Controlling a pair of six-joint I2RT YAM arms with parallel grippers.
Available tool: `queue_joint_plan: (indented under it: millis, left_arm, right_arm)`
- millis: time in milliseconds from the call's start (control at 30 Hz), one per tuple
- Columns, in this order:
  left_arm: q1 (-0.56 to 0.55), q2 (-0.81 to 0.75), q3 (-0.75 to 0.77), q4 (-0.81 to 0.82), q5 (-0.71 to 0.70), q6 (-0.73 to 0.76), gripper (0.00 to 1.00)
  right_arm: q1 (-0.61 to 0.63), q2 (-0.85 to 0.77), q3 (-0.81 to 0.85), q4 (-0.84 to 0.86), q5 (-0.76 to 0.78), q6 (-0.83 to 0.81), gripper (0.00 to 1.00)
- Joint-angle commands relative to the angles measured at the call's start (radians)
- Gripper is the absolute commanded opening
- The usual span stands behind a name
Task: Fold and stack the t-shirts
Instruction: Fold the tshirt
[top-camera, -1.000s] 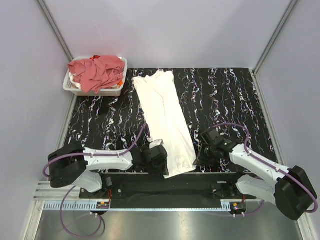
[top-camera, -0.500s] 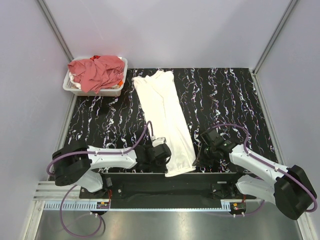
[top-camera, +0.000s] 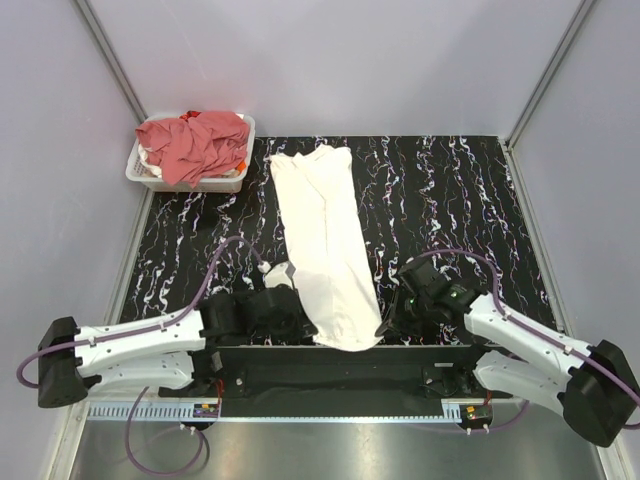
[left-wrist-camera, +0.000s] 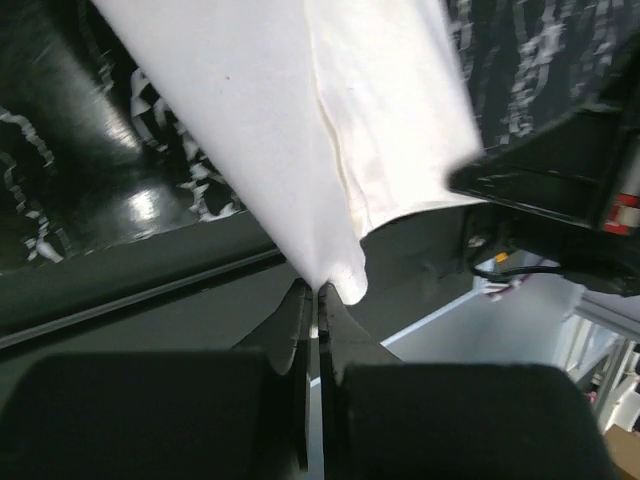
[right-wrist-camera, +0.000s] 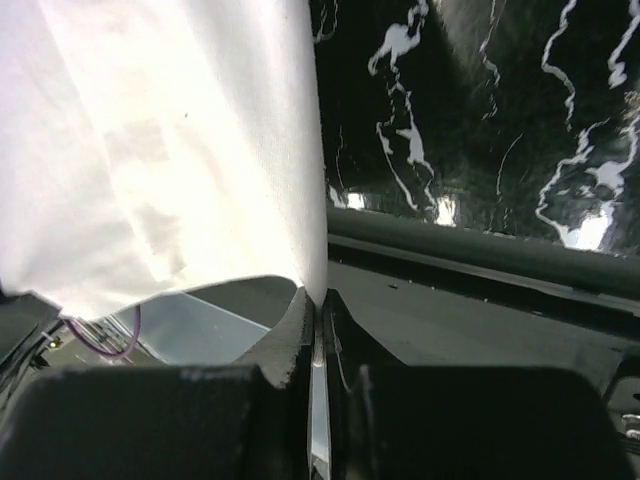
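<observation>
The white t-shirt still lies stretched long. My right gripper will next carry the corner it holds outward over the t-shirt and let go on the t-shirt's far half (top-camera: 345, 205).
The white t-shirt (top-camera: 322, 235) lies folded into a long strip down the middle of the black marbled table. My left gripper (top-camera: 300, 322) is shut on its near left corner, which shows in the left wrist view (left-wrist-camera: 300, 150). My right gripper (top-camera: 385, 325) is shut on its near right corner, seen in the right wrist view (right-wrist-camera: 180, 140). The near end of the shirt is lifted off the table between the two grippers. The salmon-red t-shirts (top-camera: 195, 140) are heaped in the white basket.
The white plastic basket (top-camera: 148, 180) stands at the table's back left corner. The table's near edge and a dark rail (top-camera: 340, 365) run just below both grippers. Grey walls close in the left, right and back sides.
The left arm has swung left and back, drawing the shirt's near left corner with it. The right gripper stayed at the near right corner. The shirt's near end has widened a little and risen.
</observation>
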Motion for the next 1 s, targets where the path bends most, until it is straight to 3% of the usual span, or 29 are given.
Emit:
queue_joint_plan:
  millis: [0,200,400,600,967]
  left_arm:
    - [-0.018,-0.025,-0.065,-0.048,-0.016,-0.066,0.00]
    - [-0.025,-0.093,-0.035,-0.116,-0.072,-0.051,0.00]
    - [0.052,-0.053,0.120,-0.227,-0.141,0.084,0.00]
    - [0.289,-0.007,0.229,-0.230,-0.077,0.259,0.00]
    - [0.563,0.220,0.392,-0.144,0.050,0.471,0.00]
  right_arm:
    - [0.107,-0.004,0.023,-0.025,0.001,0.085,0.00]
    - [0.192,-0.001,0.056,-0.016,0.082,0.163,0.00]
    - [0.190,0.151,0.275,-0.105,0.202,0.059,0.00]
    - [0.114,0.324,0.541,-0.177,0.269,-0.071,0.00]
    - [-0.072,0.605,0.832,-0.182,0.197,-0.237,0.00]
